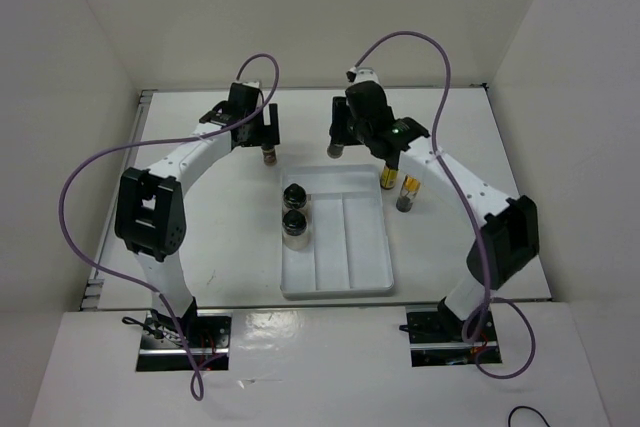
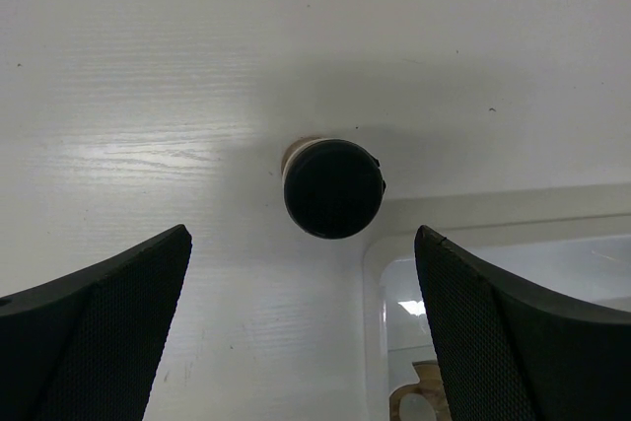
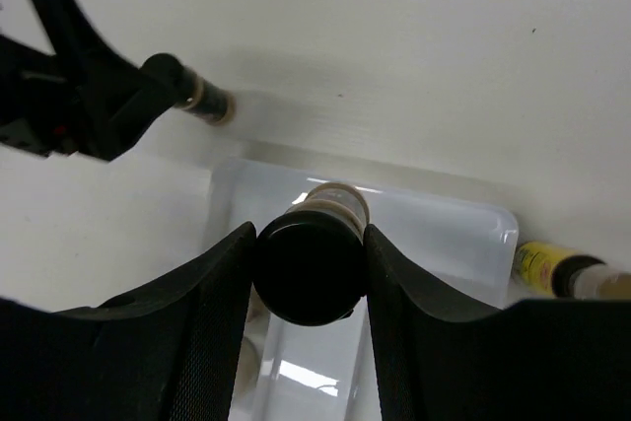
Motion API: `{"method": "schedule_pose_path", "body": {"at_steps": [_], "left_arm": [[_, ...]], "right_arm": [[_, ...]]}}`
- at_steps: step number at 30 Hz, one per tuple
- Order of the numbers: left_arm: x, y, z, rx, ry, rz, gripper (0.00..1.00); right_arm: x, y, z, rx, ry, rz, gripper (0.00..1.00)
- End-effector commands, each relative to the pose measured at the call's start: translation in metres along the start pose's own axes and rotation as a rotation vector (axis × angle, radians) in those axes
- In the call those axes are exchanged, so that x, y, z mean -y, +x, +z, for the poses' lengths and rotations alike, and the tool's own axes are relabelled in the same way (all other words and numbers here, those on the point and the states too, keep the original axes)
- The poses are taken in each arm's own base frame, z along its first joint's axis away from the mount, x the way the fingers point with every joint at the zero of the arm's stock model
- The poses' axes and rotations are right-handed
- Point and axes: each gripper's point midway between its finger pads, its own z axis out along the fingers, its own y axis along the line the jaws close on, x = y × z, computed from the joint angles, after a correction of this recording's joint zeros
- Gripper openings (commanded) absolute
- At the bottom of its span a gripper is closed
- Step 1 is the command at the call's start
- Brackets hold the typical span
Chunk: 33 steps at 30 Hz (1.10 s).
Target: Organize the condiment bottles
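Note:
The dark brown bottle will go into the far end of the tray's middle section (image 1: 329, 210) (image 3: 313, 341), since that section is still empty. My right gripper will move back and down into it next and release the bottle.
My right gripper (image 3: 311, 244) is shut on the black cap of a small dark brown bottle (image 3: 333, 206), held above the far end of the white tray (image 3: 444, 234); from above, this gripper (image 1: 340, 140) sits just beyond the tray's far edge. The left gripper (image 2: 302, 244) hangs open over another small brown bottle (image 2: 333, 187), which stands on the table by the tray's far left corner (image 1: 269, 155). Two squat jars (image 1: 295, 209) stand in the tray's left compartment. Right of the tray stand two slim yellow bottles (image 1: 388, 177) (image 1: 408, 192).
The tray (image 1: 360, 247) has three long compartments. White walls close in the table at the back and both sides. Purple cables loop off both arms. The tray's corner (image 2: 394, 244) lies close under my left gripper's right finger.

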Motion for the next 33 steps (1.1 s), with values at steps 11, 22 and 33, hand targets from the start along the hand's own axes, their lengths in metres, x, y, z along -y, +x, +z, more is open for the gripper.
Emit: {"method": "schedule_pose_path", "body": {"at_steps": [11, 22, 33], "left_arm": [[0.005, -0.016, 0.015, 0.041, 0.011, 0.016, 1.00], [0.005, -0.013, 0.022, 0.024, 0.006, 0.018, 1.00], [0.004, -0.008, 0.027, 0.006, 0.000, 0.030, 1.00]], "right_arm": [[-0.014, 0.084, -0.022, -0.137, -0.030, 0.010, 0.00], [-0.020, 0.123, -0.015, -0.197, -0.055, 0.020, 0.00], [-0.027, 0.129, -0.002, -0.182, -0.086, 0.038, 0.00]]}}
